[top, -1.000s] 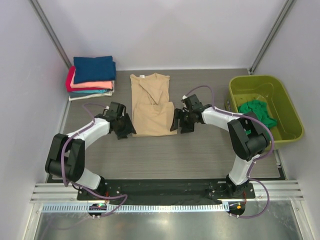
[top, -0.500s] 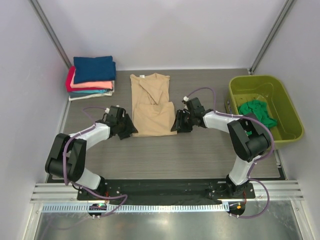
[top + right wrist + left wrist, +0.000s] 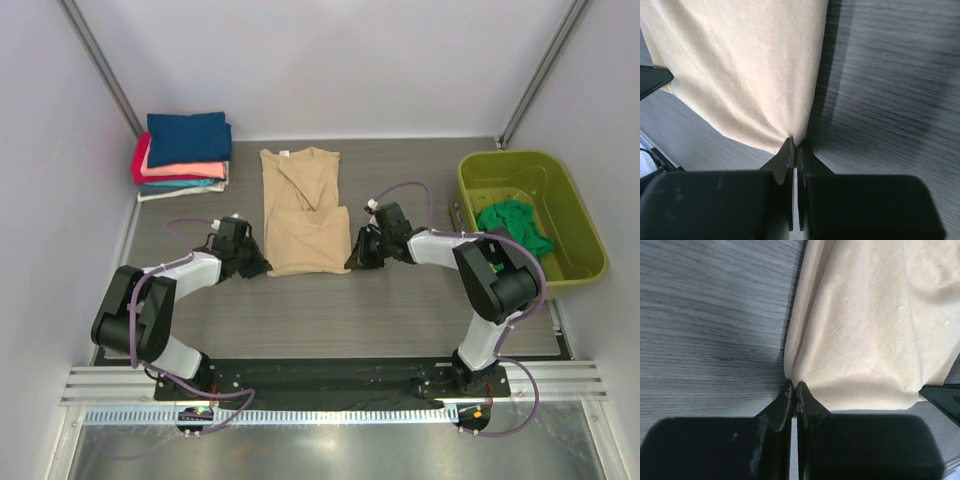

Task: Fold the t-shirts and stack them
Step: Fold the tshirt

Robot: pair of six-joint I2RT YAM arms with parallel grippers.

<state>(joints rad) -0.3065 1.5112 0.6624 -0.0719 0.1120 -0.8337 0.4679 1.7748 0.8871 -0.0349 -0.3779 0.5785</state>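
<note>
The right gripper next lifts the t-shirt's near corner up, carries it outward over the collar end (image 3: 316, 163) and releases it there, as that end still lies uncovered.
A tan t-shirt (image 3: 303, 210) lies partly folded on the grey table, collar at the far end. My left gripper (image 3: 262, 268) is shut on its near left corner; in the left wrist view the fingertips (image 3: 794, 388) pinch the cloth edge of the tan t-shirt (image 3: 860, 330). At the near right corner my right gripper (image 3: 352, 262) is shut on the cloth too, seen up close as closed tips (image 3: 796, 143) biting the tan t-shirt (image 3: 750, 65). A stack of folded t-shirts (image 3: 185, 152), navy on top with coral, red and teal below, sits at the far left. A green t-shirt (image 3: 515, 226) lies crumpled in the tub.
A lime-green plastic tub (image 3: 565, 268) stands at the right side of the table. Metal frame posts (image 3: 100, 70) rise at both back corners. White walls close in the table on three sides.
Both grippers, already at the tan t-shirt's near corners, have moved down and gone from open to shut on the cloth.
</note>
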